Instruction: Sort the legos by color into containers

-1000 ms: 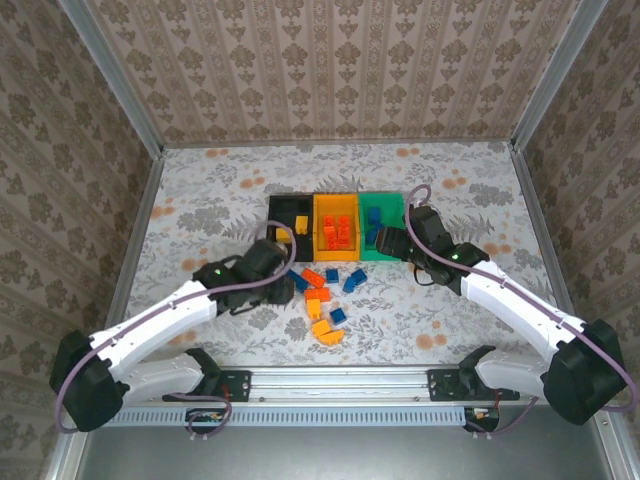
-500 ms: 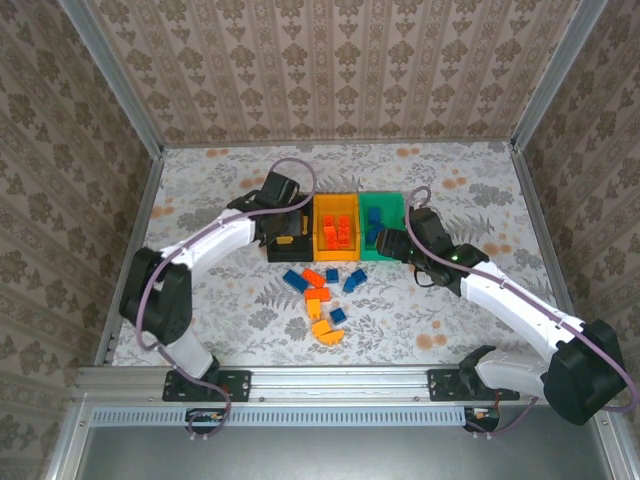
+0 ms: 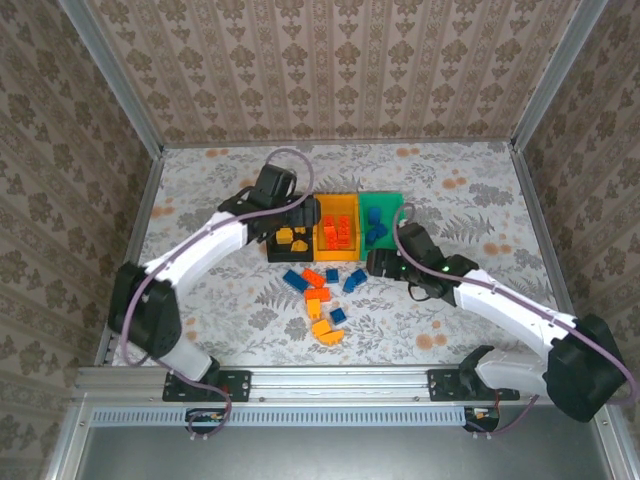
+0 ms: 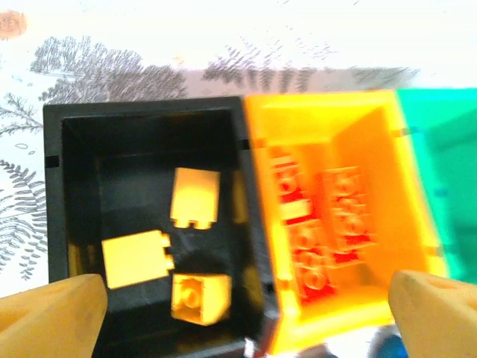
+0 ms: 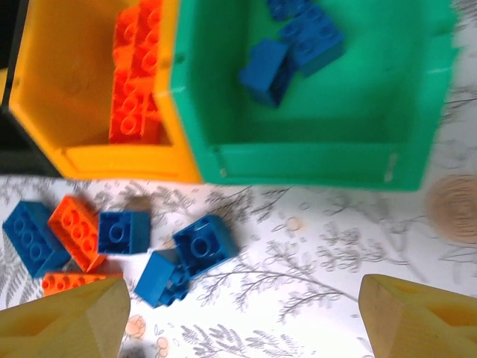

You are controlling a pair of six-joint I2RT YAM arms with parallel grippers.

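The blue lego lying on its side (image 3: 349,285) matches the color of the legos in the green bin (image 3: 390,203), so I will next move my right gripper down toward the pile and onto that blue lego.
The containers stand joined in a row: a black bin (image 3: 274,214), an orange bin (image 3: 336,203) and a green bin (image 3: 390,203). My left gripper (image 4: 244,321) hangs open above the black bin (image 4: 141,108), where three yellow legos (image 4: 195,195) lie. Red-orange legos (image 4: 313,239) fill the orange bin (image 4: 320,108). Blue legos (image 5: 294,48) lie in the green bin (image 5: 313,160). My right gripper (image 5: 242,328) is open and holds nothing, low over the table in front of the green bin, just right of two loose blue legos (image 5: 205,245).
A loose pile of blue, red-orange and yellow-orange bricks (image 3: 322,300) lies on the patterned table (image 3: 200,200) in front of the bins, between the two arms. Walls enclose the table on three sides.
My left arm swung from beside the loose pile up to the black bin and opened, and one more yellow brick now lies there. My right gripper drew back from the green bin toward the pile.
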